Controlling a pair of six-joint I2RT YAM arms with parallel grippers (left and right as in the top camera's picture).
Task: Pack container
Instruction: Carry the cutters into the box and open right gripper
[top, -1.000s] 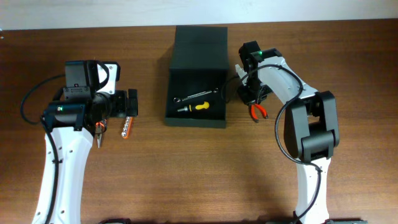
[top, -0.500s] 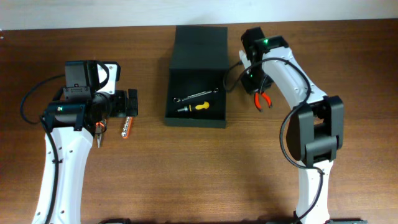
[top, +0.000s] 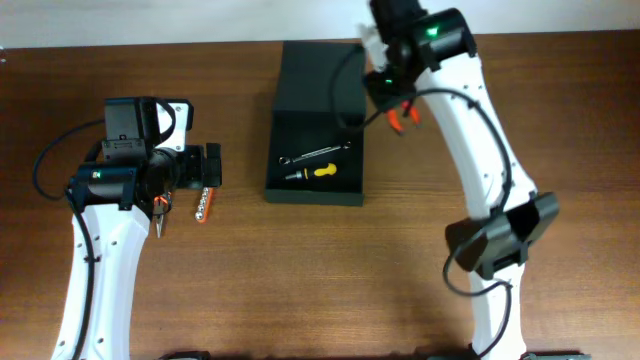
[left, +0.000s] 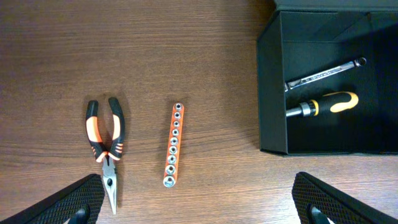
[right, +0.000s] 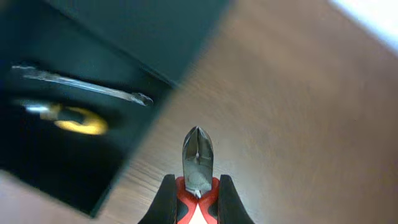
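The bottom of the container is bare beside the screwdriver's handle. My right gripper should move the pliers to the left in the overhead view, then down, and let go of them there.
The dark container (top: 283, 190) lies open at the table's middle, its lid (top: 320, 75) folded back. Inside lie a wrench (top: 318, 153) and a yellow-handled screwdriver (top: 318, 172); both also show in the left wrist view, the wrench (left: 323, 73) above the screwdriver (left: 323, 104). My right gripper (top: 400, 108) is shut on red-handled cutting pliers (right: 198, 155) and holds them in the air by the container's right wall (right: 134, 155). My left gripper (left: 199, 205) is open and empty, above orange-handled pliers (left: 106, 146) and an orange socket rail (left: 173, 145).
The orange-handled pliers (top: 160, 210) and the socket rail (top: 203, 205) lie on the wood left of the container. The table's back edge meets a white wall (top: 550, 15).
My right gripper has lifted the red-handled pliers off the table and carried them up and back-left, toward the container's right edge. The left arm has not moved.
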